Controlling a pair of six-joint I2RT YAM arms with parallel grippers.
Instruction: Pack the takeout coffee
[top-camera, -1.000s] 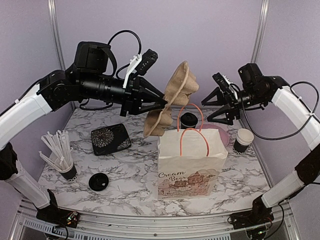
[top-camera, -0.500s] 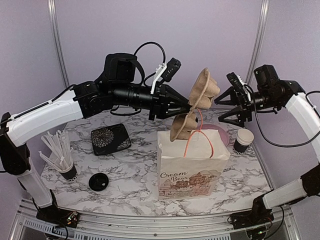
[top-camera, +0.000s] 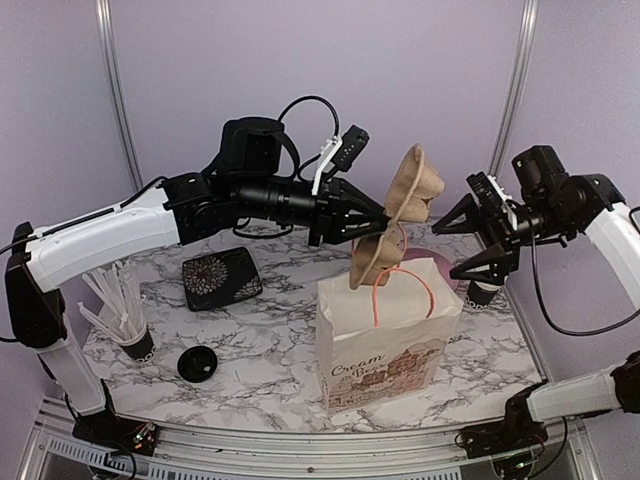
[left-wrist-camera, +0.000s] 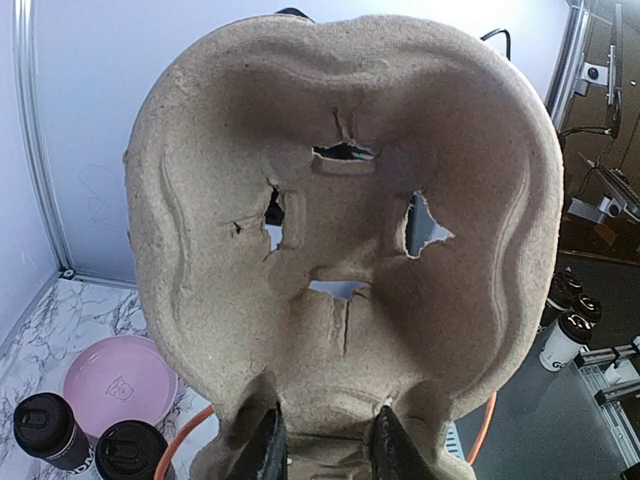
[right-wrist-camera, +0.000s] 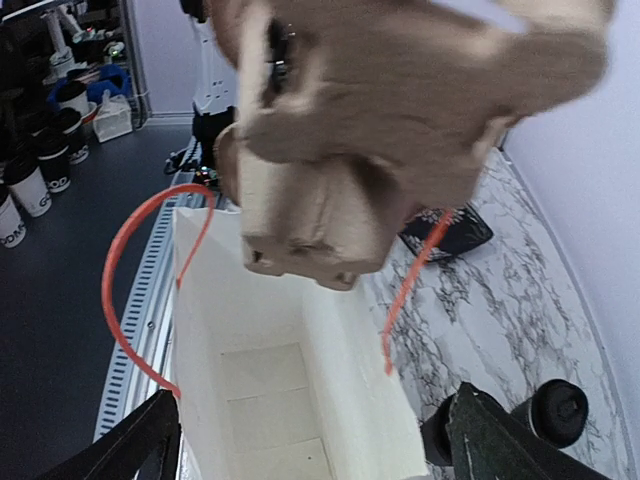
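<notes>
My left gripper tilts downward to level the carrier (top-camera: 402, 205) next, lowers it through the bag's opening (top-camera: 396, 292) and releases it inside, since that opening lies below my gripper.
A brown pulp cup carrier (top-camera: 402, 205) hangs tilted over the open mouth of the white paper bag (top-camera: 390, 335), its lower end between the orange handles. My left gripper (top-camera: 384, 219) is shut on the carrier's edge (left-wrist-camera: 345, 230), which fills the left wrist view. My right gripper (top-camera: 468, 240) stands wide open beside the bag's right side, holding nothing. The right wrist view looks down into the bag (right-wrist-camera: 290, 370), bare inside, with the carrier (right-wrist-camera: 400, 110) above it. Two lidded takeout coffee cups (left-wrist-camera: 45, 430) (left-wrist-camera: 130, 452) stand behind the bag. An open cup (top-camera: 480, 294) is partly hidden by my right fingers.
A pink plate (top-camera: 428, 262) lies behind the bag. A black patterned tray (top-camera: 222, 277) sits at the left, with a black cup of white straws (top-camera: 125, 320) and a loose black lid (top-camera: 197, 364) nearer the front. Metal frame posts (top-camera: 115, 90) flank the table.
My left arm has swung the carrier to the right and lowered it to the bag's mouth. My right gripper has drawn back to the right. The bag has turned slightly.
</notes>
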